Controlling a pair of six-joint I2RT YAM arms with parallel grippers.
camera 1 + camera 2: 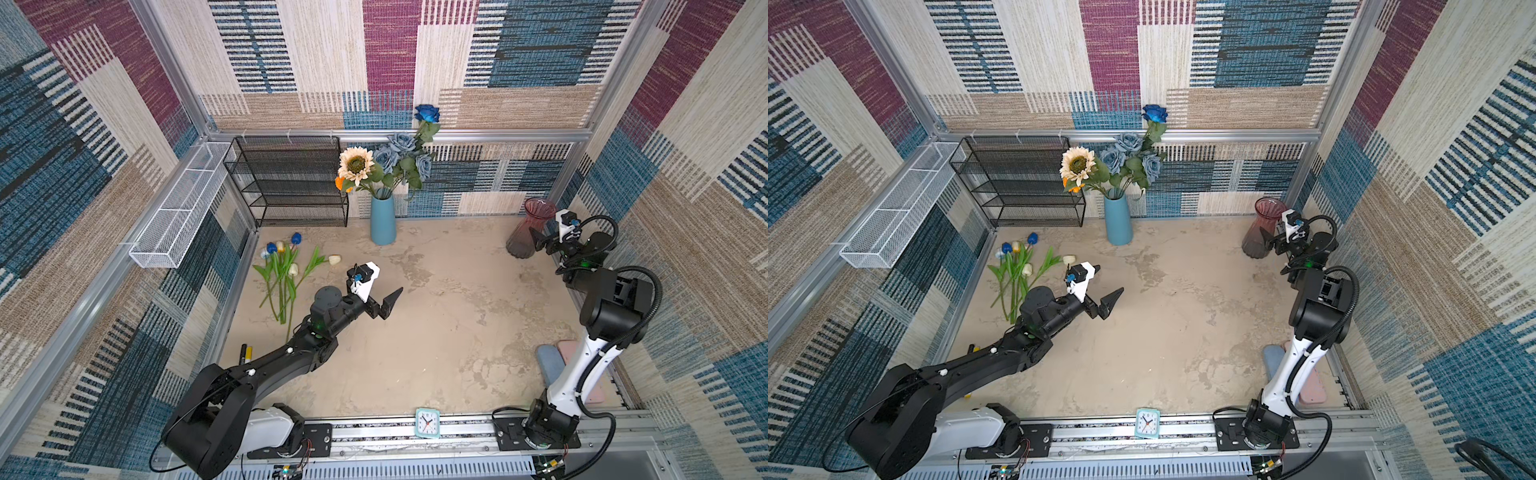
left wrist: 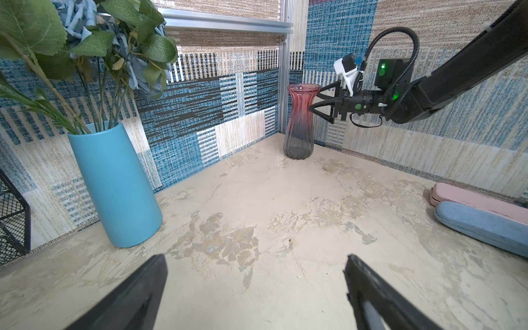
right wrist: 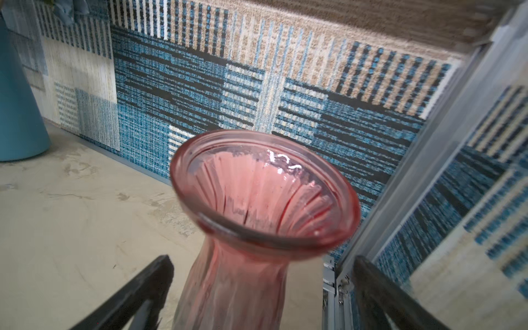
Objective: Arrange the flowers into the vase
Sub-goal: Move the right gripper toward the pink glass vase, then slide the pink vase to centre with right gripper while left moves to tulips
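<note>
I will slide my right gripper outward until its fingers are on both sides of the pink vase's neck point(image 1: 530, 225) point(image 3: 250, 269) below the vase's flared rim and close them there, because that neck fits between the open fingers.
Several tulips point(image 1: 286, 266) point(image 1: 1021, 266) lie flat on the table at the left. A blue vase point(image 1: 382, 220) point(image 2: 120, 185) at the back wall holds a cream sunflower point(image 1: 355, 164), dusty-blue roses point(image 1: 401, 143), a deep-blue rose point(image 1: 427, 113) and an orange bloom point(image 1: 340, 183). An empty pink glass vase point(image 1: 524, 237) point(image 2: 299, 134) point(image 3: 257, 200) stands in the back right corner. My left gripper point(image 1: 390, 277) point(image 2: 255, 257) hovers open and empty over bare table, right of the tulips. My right gripper point(image 1: 542, 226) point(image 3: 263, 260) is open, its fingers on either side of the pink vase's neck.
A black mesh shelf point(image 1: 286, 178) stands at the back left, with a white mesh basket point(image 1: 183, 208) on the left wall. A small clock point(image 1: 427, 422) sits at the front edge. Blue and pink cases point(image 2: 483, 225) lie by the right wall, and markers point(image 1: 245, 353) at the front left.
</note>
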